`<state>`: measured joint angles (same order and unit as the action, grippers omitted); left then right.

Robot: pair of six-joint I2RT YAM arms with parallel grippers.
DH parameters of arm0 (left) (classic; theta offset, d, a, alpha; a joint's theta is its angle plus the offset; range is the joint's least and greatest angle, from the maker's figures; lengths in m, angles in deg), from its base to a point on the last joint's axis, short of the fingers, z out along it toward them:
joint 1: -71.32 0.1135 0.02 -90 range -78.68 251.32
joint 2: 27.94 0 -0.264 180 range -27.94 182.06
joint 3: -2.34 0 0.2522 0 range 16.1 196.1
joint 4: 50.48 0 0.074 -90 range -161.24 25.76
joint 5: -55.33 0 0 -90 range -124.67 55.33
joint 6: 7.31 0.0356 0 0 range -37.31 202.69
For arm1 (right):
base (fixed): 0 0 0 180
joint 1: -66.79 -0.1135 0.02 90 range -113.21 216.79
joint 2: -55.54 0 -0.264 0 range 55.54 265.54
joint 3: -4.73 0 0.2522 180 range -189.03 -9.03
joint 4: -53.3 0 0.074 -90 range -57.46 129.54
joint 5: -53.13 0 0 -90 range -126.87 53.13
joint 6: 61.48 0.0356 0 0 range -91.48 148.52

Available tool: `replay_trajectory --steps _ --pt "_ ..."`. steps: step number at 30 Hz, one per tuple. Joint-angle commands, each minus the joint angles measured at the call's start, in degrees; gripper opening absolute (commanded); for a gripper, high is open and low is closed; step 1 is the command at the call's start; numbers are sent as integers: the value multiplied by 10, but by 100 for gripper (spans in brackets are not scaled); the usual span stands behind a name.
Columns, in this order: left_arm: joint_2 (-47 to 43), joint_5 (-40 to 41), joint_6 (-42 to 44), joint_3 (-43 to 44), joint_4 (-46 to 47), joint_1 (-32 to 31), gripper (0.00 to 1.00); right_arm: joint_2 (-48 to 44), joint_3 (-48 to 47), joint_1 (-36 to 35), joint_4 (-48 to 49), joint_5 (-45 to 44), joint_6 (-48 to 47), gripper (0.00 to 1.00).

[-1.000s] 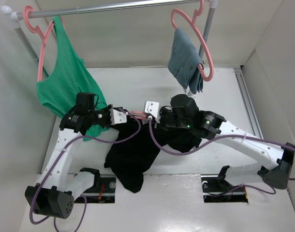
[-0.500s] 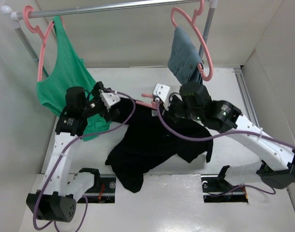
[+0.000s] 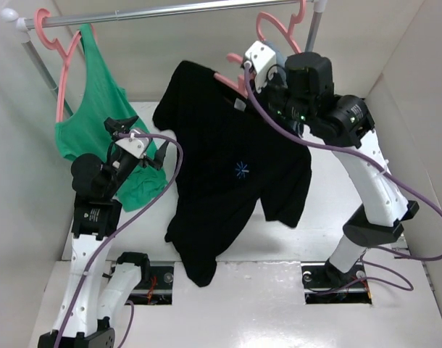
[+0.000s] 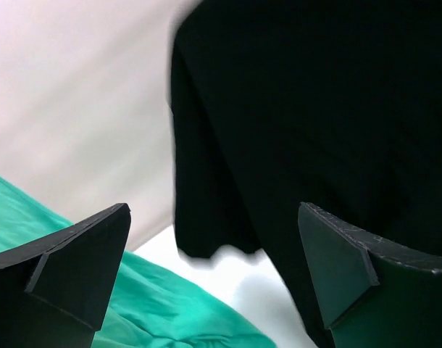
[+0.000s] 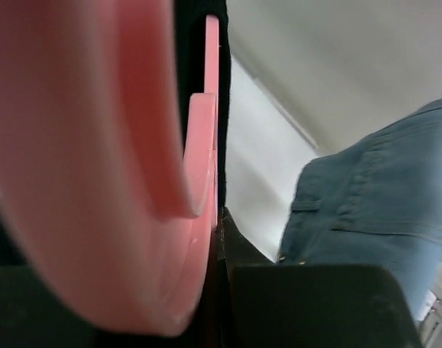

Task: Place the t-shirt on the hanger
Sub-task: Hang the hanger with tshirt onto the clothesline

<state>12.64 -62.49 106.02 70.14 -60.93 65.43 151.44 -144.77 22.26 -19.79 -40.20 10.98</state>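
The hook of the hanger is still short of the metal bar, so the robot's right gripper will move the hanger outward next and put its hook over that bar.
The black t-shirt hangs with its lower part still lying on the table, its blue logo facing the top camera and its hem near the table's front edge. A short stretch of the pink hanger shows at its neck. My right gripper is raised high beside the rail and shut on the hanger, which fills the left of the right wrist view, pinched at the gripper. My left gripper stands open left of the shirt, not touching it. Between its fingers, a black sleeve hangs ahead of the gripper.
A green tank top hangs on another pink hanger at the left of the metal rail. A grey-blue cloth hangs just right of my right gripper, its pink hanger on the rail. White walls enclose the table.
My right arm has lifted the hanger with the t-shirt from the table up toward the rail. My left gripper has let go of the shirt, opened and drawn back to the left.
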Motion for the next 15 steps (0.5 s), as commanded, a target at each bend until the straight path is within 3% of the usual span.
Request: replay_trajectory --steps 1,7,15 --pt "5 -4 -31 13 -6 1 100 16 -103 14 36 -21 8 0" --pt "-7 -52 -31 -3 -19 1 100 3 -85 25 182 -62 14 0" --pt "-7 -40 -31 -9 -25 1 100 34 -56 42 342 -113 14 0"
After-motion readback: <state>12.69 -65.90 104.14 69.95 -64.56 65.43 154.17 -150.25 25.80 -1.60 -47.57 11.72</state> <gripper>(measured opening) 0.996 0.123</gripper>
